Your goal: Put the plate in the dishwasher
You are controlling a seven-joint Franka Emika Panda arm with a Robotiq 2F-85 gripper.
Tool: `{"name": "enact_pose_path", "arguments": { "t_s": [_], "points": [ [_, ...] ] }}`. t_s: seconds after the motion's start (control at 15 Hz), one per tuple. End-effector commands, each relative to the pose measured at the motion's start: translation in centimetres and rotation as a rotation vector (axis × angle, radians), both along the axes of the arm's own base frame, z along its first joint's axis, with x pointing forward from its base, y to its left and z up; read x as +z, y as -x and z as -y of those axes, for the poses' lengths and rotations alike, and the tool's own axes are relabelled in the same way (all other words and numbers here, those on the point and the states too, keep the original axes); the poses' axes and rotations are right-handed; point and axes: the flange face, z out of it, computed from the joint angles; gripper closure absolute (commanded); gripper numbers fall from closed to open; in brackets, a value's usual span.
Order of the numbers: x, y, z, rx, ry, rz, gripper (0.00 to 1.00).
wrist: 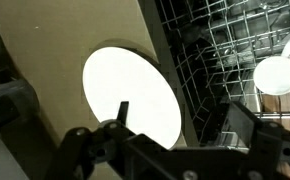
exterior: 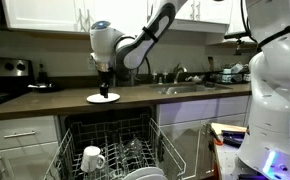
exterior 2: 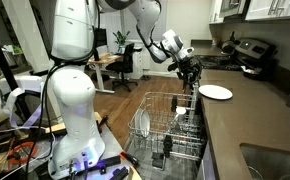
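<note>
My gripper will lower and turn to straddle the plate's rim beside the dishwasher [exterior: 110, 135].
The white round plate [exterior: 103, 98] lies flat on the brown counter just above the open dishwasher [exterior: 110, 135]. It also shows in the other exterior view [exterior 2: 216, 92] and fills the left of the wrist view [wrist: 125, 85]. My gripper [exterior: 105, 89] hangs just over the plate's edge nearest the dishwasher [exterior 2: 192, 80]. Its fingers [wrist: 179, 110] are spread open, one over the plate and one over the rack side, holding nothing. The dishwasher's wire rack [exterior 2: 165, 125] is pulled out, and its tines show in the wrist view [wrist: 225, 45].
A white mug [exterior: 92, 158] lies in the rack, also in the wrist view [wrist: 277, 75]. A sink with a faucet [exterior: 185, 88] is set in the counter [exterior: 45, 102] beside the dishwasher. A stove [exterior 2: 250, 55] stands at the counter's far end. White cabinet drawers [exterior: 20, 135] flank the dishwasher.
</note>
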Motion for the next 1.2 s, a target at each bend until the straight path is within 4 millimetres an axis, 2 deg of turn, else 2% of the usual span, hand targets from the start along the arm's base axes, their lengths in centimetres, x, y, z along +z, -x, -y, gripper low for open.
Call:
{"name": "enact_pose_path", "arguments": {
  "t_s": [0.0,0.47,1.0,1.13],
  "points": [
    [-1.5,-1.2,-1.1,0.043,0.072,0.028,0.0],
    [-4.8,-3.2,-1.9,0.101,0.196,0.05,0.0],
    [-7.6,-6.6,-0.3,0.109,0.323,0.041,0.0],
    [-8.1,-7.1,0.0,0.099,0.343,0.031,0.05]
  ]
}}
